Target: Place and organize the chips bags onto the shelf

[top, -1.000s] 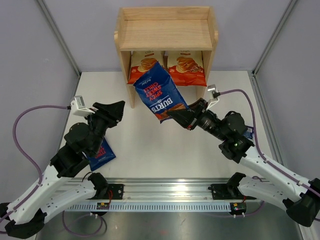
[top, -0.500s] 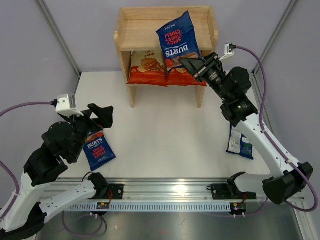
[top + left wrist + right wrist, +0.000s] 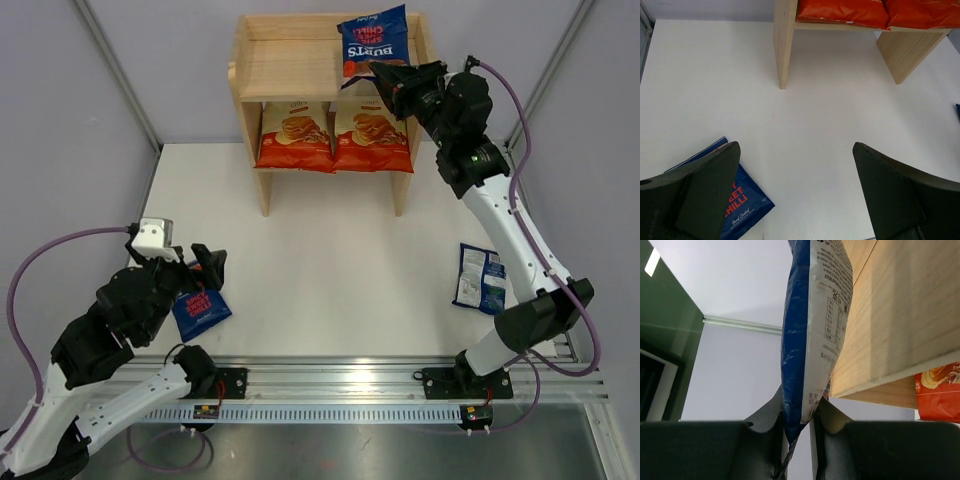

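Note:
The lower level is full of bags, so the robot's right gripper will next move down and toward the right in the top view, beside the top level's side panel (image 3: 419, 45), and release there.
The wooden shelf (image 3: 290, 65) stands at the back; two cream-and-red-orange bags (image 3: 295, 135) (image 3: 372, 135) sit on its lower tier. My right gripper (image 3: 385, 78) is shut on a red-labelled blue Burts bag (image 3: 374, 40) and holds it upright over the right end of the top tier; the right wrist view shows the bag (image 3: 810, 335) pinched between the fingers beside the shelf board (image 3: 900, 315). My left gripper (image 3: 795, 165) is open and empty above the table, next to a second red-labelled Burts bag (image 3: 200, 308) (image 3: 742, 205). A dark blue Burts bag (image 3: 478, 278) lies at the right.
Grey walls and metal posts enclose the white table (image 3: 330, 260). The shelf's legs (image 3: 782, 45) stand on it at the back. A rail (image 3: 340, 385) runs along the near edge.
My right arm has carried the Burts bag up and back, from in front of the shelf to over the top tier's right end. My left arm has drawn back toward the near edge.

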